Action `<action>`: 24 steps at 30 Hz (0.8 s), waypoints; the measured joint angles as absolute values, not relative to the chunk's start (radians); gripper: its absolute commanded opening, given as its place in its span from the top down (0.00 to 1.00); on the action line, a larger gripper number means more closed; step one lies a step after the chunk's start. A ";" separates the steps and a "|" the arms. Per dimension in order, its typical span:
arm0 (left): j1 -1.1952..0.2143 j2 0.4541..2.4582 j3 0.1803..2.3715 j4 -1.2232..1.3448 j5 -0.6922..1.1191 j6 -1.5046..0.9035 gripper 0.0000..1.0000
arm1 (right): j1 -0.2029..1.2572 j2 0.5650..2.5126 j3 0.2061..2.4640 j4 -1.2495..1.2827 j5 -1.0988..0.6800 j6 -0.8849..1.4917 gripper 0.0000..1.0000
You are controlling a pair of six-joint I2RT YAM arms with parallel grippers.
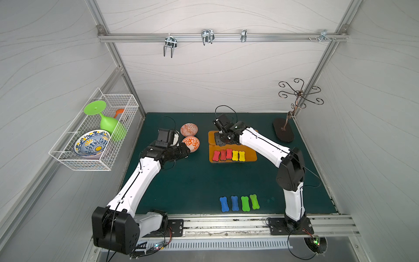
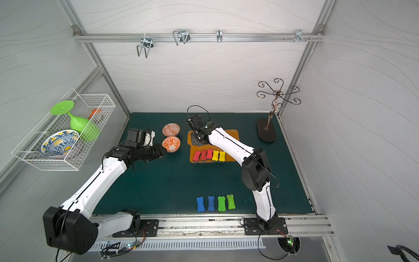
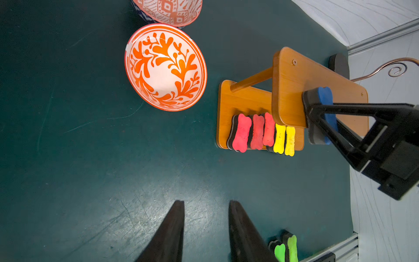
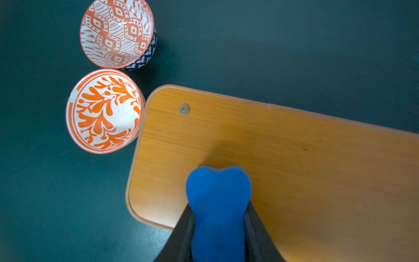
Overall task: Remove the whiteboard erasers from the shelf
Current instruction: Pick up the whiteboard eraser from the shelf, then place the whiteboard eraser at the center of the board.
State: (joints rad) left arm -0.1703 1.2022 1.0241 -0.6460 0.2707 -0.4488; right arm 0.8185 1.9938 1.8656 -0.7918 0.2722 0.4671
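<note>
Next, my right gripper carries the eraser back, lowers it and releases it, since the empty mat (image 1: 213, 204) beside the front row's blue end lies below and back from the gripper.
The orange shelf (image 1: 249, 157) stands mid-table. Three red erasers (image 1: 223, 155) and two yellow erasers (image 1: 238, 156) lie in a row on its lower board (image 3: 229, 99). My right gripper (image 4: 218, 217) is shut on a blue eraser (image 4: 218, 192) at the left end of the top board (image 4: 294, 158); I cannot tell whether the eraser touches the board. Two blue erasers (image 1: 229, 203) and two green erasers (image 1: 250, 202) lie on the mat near the front edge. My left gripper (image 3: 206, 204) hovers left of the shelf, open, with only mat between its fingers.
Two orange-patterned bowls (image 1: 189, 129) (image 1: 191, 143) sit just left of the shelf, next to my left wrist. A white wire basket (image 1: 106, 156) on the left wall holds a green goblet and a blue bowl. A wire hook stand (image 1: 283, 130) stands at the back right.
</note>
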 measured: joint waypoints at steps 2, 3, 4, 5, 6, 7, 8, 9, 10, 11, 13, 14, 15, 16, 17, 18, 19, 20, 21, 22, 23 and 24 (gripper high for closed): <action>-0.165 1.202 1.024 -0.646 0.272 -0.449 0.64 | 0.821 1.964 1.836 -0.792 0.271 0.477 0.99; -0.161 1.202 1.024 -0.646 0.273 -0.449 0.64 | 0.823 1.946 1.817 -0.792 0.270 0.483 0.99; -0.157 1.202 1.024 -0.646 0.274 -0.449 0.64 | 0.827 1.926 1.796 -0.791 0.269 0.489 0.99; -0.154 1.202 1.024 -0.646 0.273 -0.449 0.64 | 0.831 1.909 1.777 -0.791 0.269 0.495 0.99; -0.152 1.202 1.024 -0.645 0.273 -0.449 0.64 | 0.838 1.888 1.753 -0.791 0.269 0.507 0.99; -0.150 1.202 1.024 -0.645 0.271 -0.449 0.64 | 0.849 1.863 1.726 -0.792 0.270 0.518 0.98; -0.150 1.202 1.024 -0.646 0.269 -0.449 0.64 | 0.860 1.843 1.701 -0.793 0.270 0.529 0.97; -0.148 1.202 1.024 -0.645 0.266 -0.449 0.64 | 0.881 1.814 1.665 -0.789 0.273 0.555 0.97; -0.146 1.202 1.024 -0.645 0.265 -0.449 0.64 | 0.908 1.782 1.622 -0.786 0.279 0.578 0.96; -0.144 1.202 1.023 -0.645 0.263 -0.449 0.64 | 0.934 1.755 1.586 -0.785 0.279 0.599 0.96; -0.139 1.202 1.021 -0.644 0.261 -0.450 0.64 | 1.010 1.700 1.505 -0.785 0.274 0.652 0.95; -0.137 1.202 1.018 -0.643 0.260 -0.451 0.64 | 1.041 1.683 1.476 -0.786 0.270 0.673 0.95; -0.133 1.203 1.016 -0.640 0.259 -0.453 0.64 | 1.083 1.669 1.441 -0.786 0.261 0.704 0.95; -0.131 1.204 1.014 -0.637 0.258 -0.454 0.64 | 1.123 1.660 1.409 -0.785 0.253 0.727 0.95; -0.131 1.206 1.013 -0.637 0.258 -0.456 0.64 | 1.159 1.655 1.379 -0.781 0.247 0.752 0.95; -0.130 1.209 1.013 -0.637 0.254 -0.457 0.64 | 1.193 1.652 1.346 -0.780 0.243 0.777 0.95; -0.128 1.211 1.011 -0.637 0.250 -0.458 0.64 | 1.227 1.650 1.311 -0.775 0.239 0.804 0.95; -0.127 1.212 1.010 -0.637 0.246 -0.459 0.64 | 1.253 1.650 1.278 -0.768 0.235 0.826 0.95; -0.127 1.213 1.008 -0.637 0.243 -0.459 0.64 | 1.279 1.650 1.247 -0.765 0.233 0.852 0.95; -0.127 1.213 1.005 -0.636 0.242 -0.459 0.64 | 1.303 1.652 1.222 -0.765 0.231 0.878 0.95; -0.127 1.213 1.003 -0.636 0.241 -0.459 0.64 | 1.320 1.655 1.212 -0.767 0.231 0.895 0.95; -0.127 1.214 1.002 -0.636 0.241 -0.459 0.64 | 1.338 1.663 1.210 -0.771 0.231 0.910 0.95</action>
State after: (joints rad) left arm -0.1268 1.2137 1.0016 -0.6361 0.2409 -0.4595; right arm 1.3380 1.6630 1.2102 -0.7708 0.2310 0.9100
